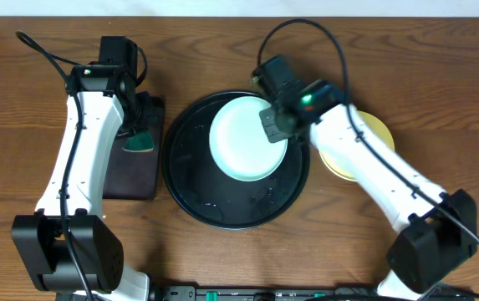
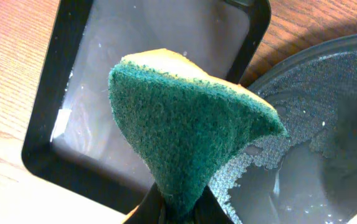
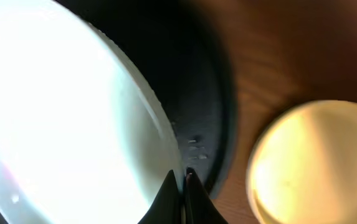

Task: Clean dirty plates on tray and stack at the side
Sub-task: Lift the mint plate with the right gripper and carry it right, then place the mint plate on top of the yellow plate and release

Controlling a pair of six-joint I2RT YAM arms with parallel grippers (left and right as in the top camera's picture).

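The yellow plate point(image 1: 376, 134) point(image 3: 324, 167) already lies beside the tray, so the robot's right gripper needs to move right in the overhead view next, then down to release its own plate onto it.
A pale mint-green plate point(image 1: 241, 140) sits over the upper part of the round black tray point(image 1: 191, 188); it fills the left of the right wrist view point(image 3: 60, 112). My right gripper point(image 1: 277, 122) is shut on this plate's right rim point(image 3: 182, 180). A pale yellow plate point(image 1: 376, 134) lies on the table right of the tray, partly under my right arm, and shows in the right wrist view point(image 3: 318, 162). My left gripper point(image 1: 138, 138) is shut on a green and yellow sponge point(image 2: 184, 124) over the rectangular tray. No red smear shows. Only one mint-green plate is visible.
A smaller rectangular black tray point(image 1: 130, 171) lies left of the round tray; it shows wet in the left wrist view point(image 2: 72, 124). The round tray's floor is wet with droplets point(image 2: 328, 112). Wooden table all around.
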